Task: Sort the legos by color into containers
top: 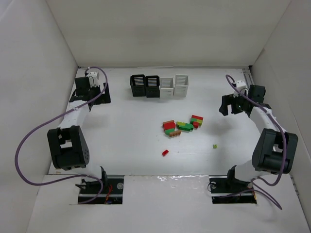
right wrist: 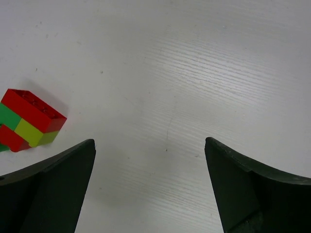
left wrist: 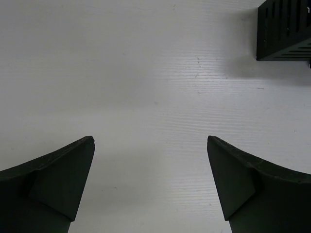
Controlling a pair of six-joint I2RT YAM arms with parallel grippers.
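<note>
The nearer orange-brown brick's jutting end (top: pixel 178 133) is below my right gripper and to its left in the top view. My right gripper will move back and down onto it.
A cluster of legos (top: pixel 182 126) lies mid-table: red, green, yellow-green and orange-brown bricks, some stacked. A lone red brick (top: pixel 165 153) and a small yellow-green brick (top: pixel 214 146) lie nearer. Two black baskets (top: pixel 145 86) and two white baskets (top: pixel 174 86) stand in a row at the back. My left gripper (top: pixel 95 95) is open and empty at the far left; a black basket's corner (left wrist: pixel 285 29) shows at the upper right of its view. My right gripper (top: pixel 229 105) is open and empty at the far right; a red, green and yellow-green stack (right wrist: pixel 26 121) lies left of it.
White walls (top: pixel 34 73) enclose the table on the left, back and right. Purple cables (top: pixel 29 145) loop off both arms. The arm bases (top: pixel 102 187) sit at the near edge.
</note>
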